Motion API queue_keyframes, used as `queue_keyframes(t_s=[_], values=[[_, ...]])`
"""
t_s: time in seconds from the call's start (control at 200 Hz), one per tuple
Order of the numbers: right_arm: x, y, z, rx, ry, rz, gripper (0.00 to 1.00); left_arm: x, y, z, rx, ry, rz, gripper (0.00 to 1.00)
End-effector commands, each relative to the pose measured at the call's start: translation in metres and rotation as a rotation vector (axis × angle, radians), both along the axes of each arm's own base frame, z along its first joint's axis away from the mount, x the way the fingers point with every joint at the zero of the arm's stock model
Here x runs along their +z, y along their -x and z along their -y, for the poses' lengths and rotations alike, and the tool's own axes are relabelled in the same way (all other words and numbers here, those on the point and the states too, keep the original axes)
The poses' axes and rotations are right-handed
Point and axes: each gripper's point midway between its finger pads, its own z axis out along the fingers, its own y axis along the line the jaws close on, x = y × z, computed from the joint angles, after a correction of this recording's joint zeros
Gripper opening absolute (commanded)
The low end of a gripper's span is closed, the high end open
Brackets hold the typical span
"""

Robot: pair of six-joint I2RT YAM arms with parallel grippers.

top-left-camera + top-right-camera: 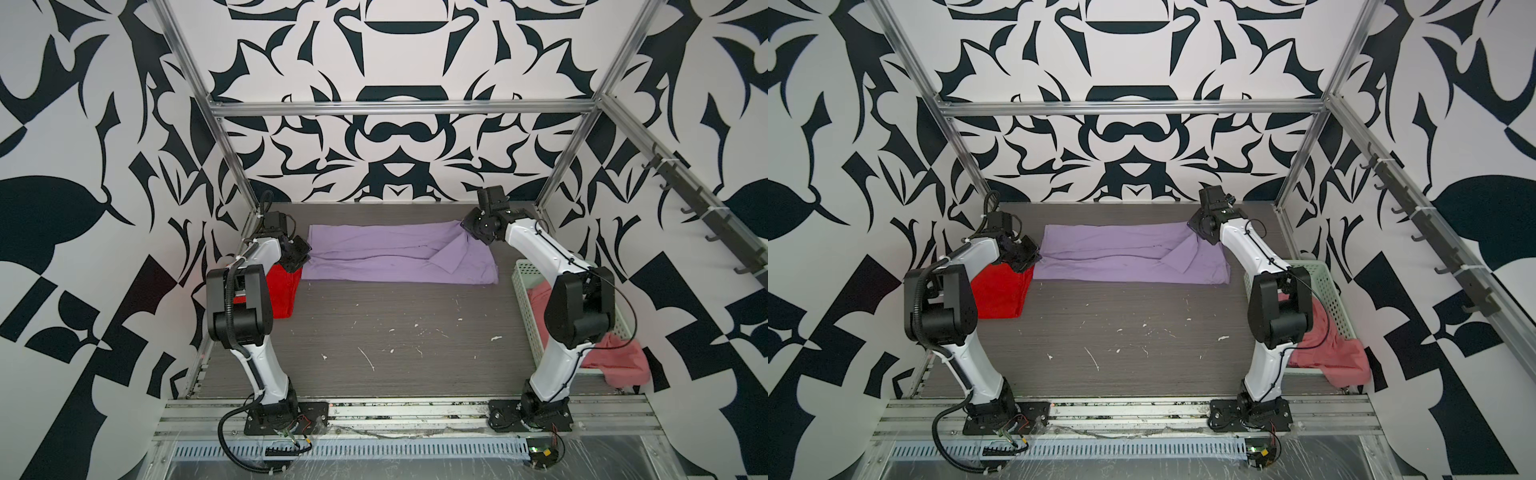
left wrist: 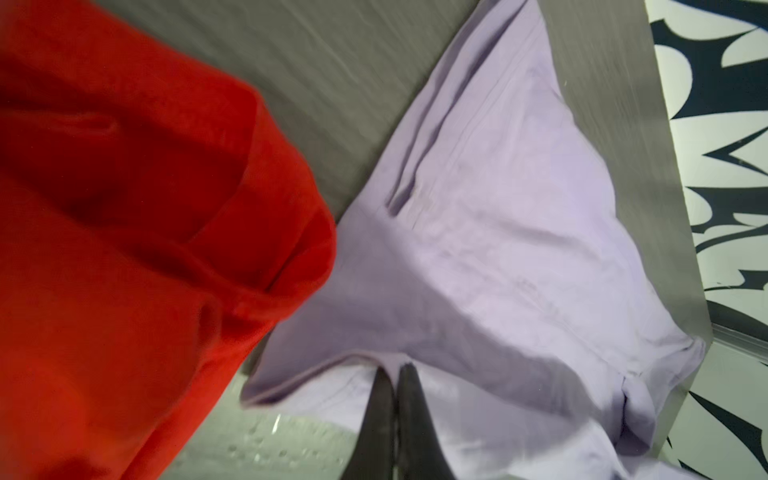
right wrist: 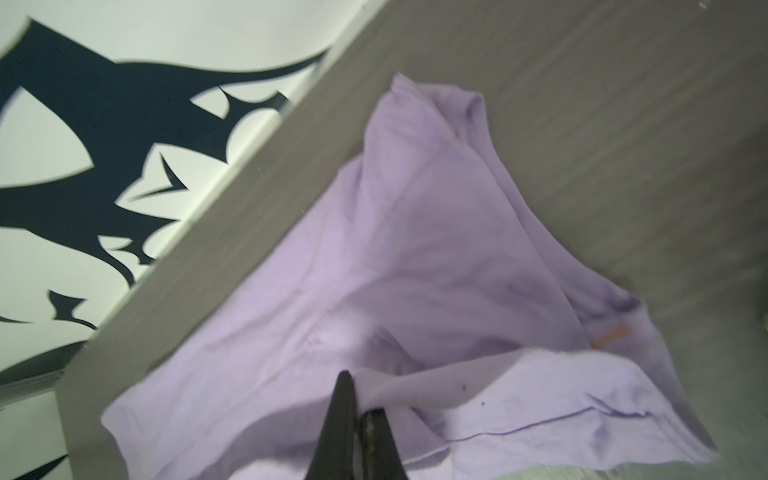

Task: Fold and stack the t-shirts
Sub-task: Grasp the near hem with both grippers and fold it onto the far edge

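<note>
I will next pull the pinched t-shirt corner in my right gripper outward toward the back wall to the lilac t-shirt's far edge (image 1: 453,223) (image 3: 345,177) and let go of it, because a slanting fold crosses that end of the t-shirt.
The lilac t-shirt (image 1: 386,253) (image 1: 1121,255) lies spread across the back of the table in both top views. My left gripper (image 1: 305,258) (image 2: 394,368) is shut on its left edge, pinching a fold of lilac cloth (image 2: 478,232). My right gripper (image 1: 467,232) (image 3: 357,395) is shut on its right end, where a sleeve lies folded over (image 3: 415,249). A folded red t-shirt (image 1: 284,293) (image 1: 1000,295) (image 2: 124,249) rests at the left, just beside the left gripper. The salmon pink t-shirt (image 1: 615,357) (image 1: 1329,353) hangs out of the basket at the right.
A pale green perforated basket (image 1: 524,286) (image 1: 1327,286) stands at the right table edge beside the right arm. The grey table (image 1: 395,340) is ringed by patterned walls and a metal frame. The back wall lies close behind the lilac t-shirt.
</note>
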Motion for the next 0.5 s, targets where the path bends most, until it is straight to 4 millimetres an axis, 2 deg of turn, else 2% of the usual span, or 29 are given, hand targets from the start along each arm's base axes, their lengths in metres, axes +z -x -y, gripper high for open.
queue_keyframes(t_s=[0.0,0.145,0.26,0.34,0.495], values=[[0.038,-0.022,-0.013,0.07,-0.016,0.091,0.0,-0.001,-0.009,-0.002,0.01,0.006,-0.012,0.0],[0.033,-0.044,-0.018,0.091,-0.018,0.087,0.0,-0.013,-0.017,-0.003,0.021,0.014,-0.038,0.0],[0.025,-0.054,-0.01,0.075,-0.014,0.066,0.0,-0.022,-0.02,-0.003,0.032,0.023,-0.056,0.0],[0.019,-0.055,-0.004,0.063,-0.01,0.045,0.0,-0.027,-0.02,-0.003,0.043,0.024,-0.068,0.0],[0.015,-0.049,0.01,0.038,-0.009,0.038,0.0,-0.022,-0.008,-0.005,0.062,0.012,-0.051,0.0]])
